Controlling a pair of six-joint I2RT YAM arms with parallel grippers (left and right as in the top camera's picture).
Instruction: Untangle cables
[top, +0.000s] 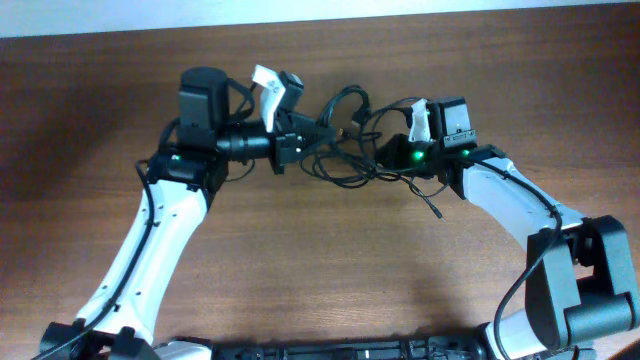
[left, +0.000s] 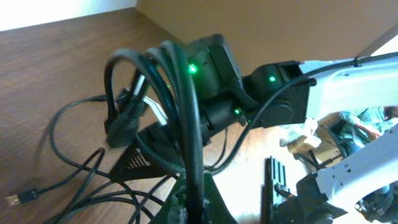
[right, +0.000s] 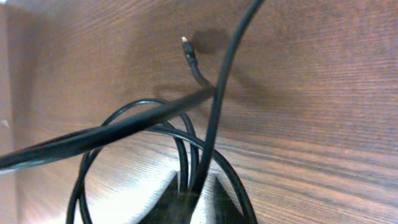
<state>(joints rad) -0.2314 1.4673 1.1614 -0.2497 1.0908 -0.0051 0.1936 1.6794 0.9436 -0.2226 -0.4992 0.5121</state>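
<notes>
My left gripper will pull the raised bundle down and left in the overhead view, then lower and release it on the bare tabletop there.
A tangle of thin black cables (top: 345, 150) lies at the back middle of the wooden table, between my two grippers. My left gripper (top: 300, 140) is shut on a bundle of the cables (left: 189, 124), which rise in loops from its fingers (left: 194, 202). A plug with a metallic tip (left: 18, 198) lies on the table at its left. My right gripper (top: 392, 148) is shut on cable strands (right: 214, 112) that run up between its fingers (right: 196, 202). A small pale-tipped plug (right: 186, 45) lies on the table beyond it. A loose cable end (top: 432, 208) trails in front of the right gripper.
The wooden table (top: 330, 260) stretches in front of the tangle. The arm bases and a black bar (top: 330, 350) stand at the front edge. The right arm and its green lights (left: 273, 87) fill the left wrist view behind the cables.
</notes>
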